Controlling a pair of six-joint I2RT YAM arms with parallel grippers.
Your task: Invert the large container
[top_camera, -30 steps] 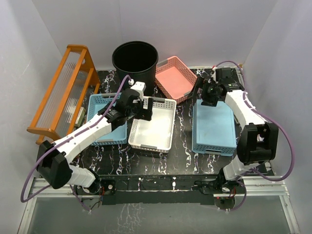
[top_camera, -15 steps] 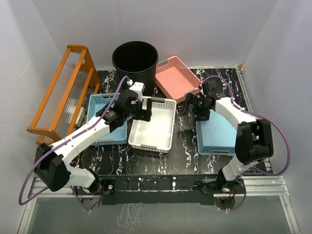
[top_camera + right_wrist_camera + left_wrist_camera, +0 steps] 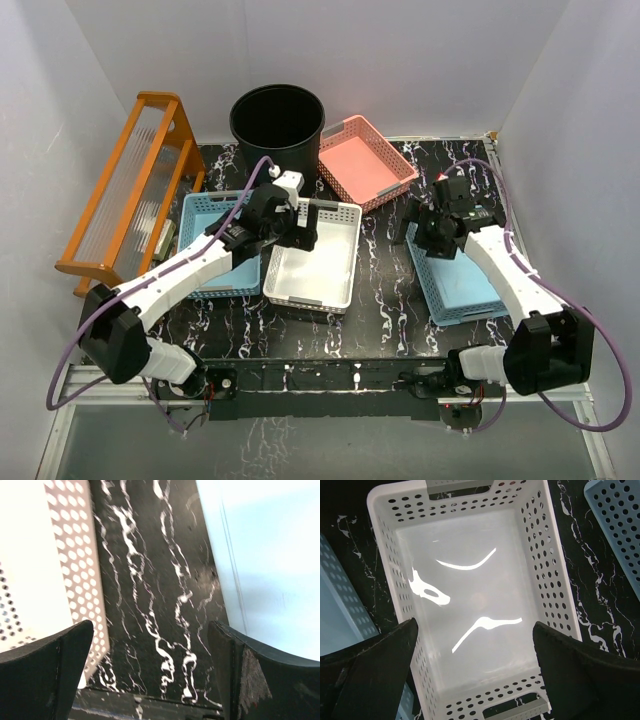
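Next, my left gripper needs to go right in the top view, down astride the white basket's long rim nearer my right gripper, since bare table alongside leaves finger room.
The large container [image 3: 277, 122] is a tall round black bin standing upright, mouth up, at the back of the table; it shows only in the top view. My left gripper [image 3: 301, 226] is open and empty, hovering over the far end of the white basket [image 3: 332, 299], in front of the bin. In the left wrist view my gripper [image 3: 475, 672] has its jaws wide apart above the basket [image 3: 555, 580]. My right gripper [image 3: 411, 235] is open and empty, over the dark table between the white basket and the right blue basket [image 3: 470, 285]; the right wrist view shows this gripper [image 3: 150, 672] open too.
An orange rack [image 3: 130, 190] stands at the left. A pink basket [image 3: 360, 160] leans beside the bin. A left blue basket [image 3: 205, 265] lies next to the white one. The right wrist view shows the white basket [image 3: 30, 555], marbled table [image 3: 150, 580] and blue basket [image 3: 265, 555].
My right arm swung from the back right toward the front. The right blue basket has shifted right and turned askew. My left arm has barely moved.
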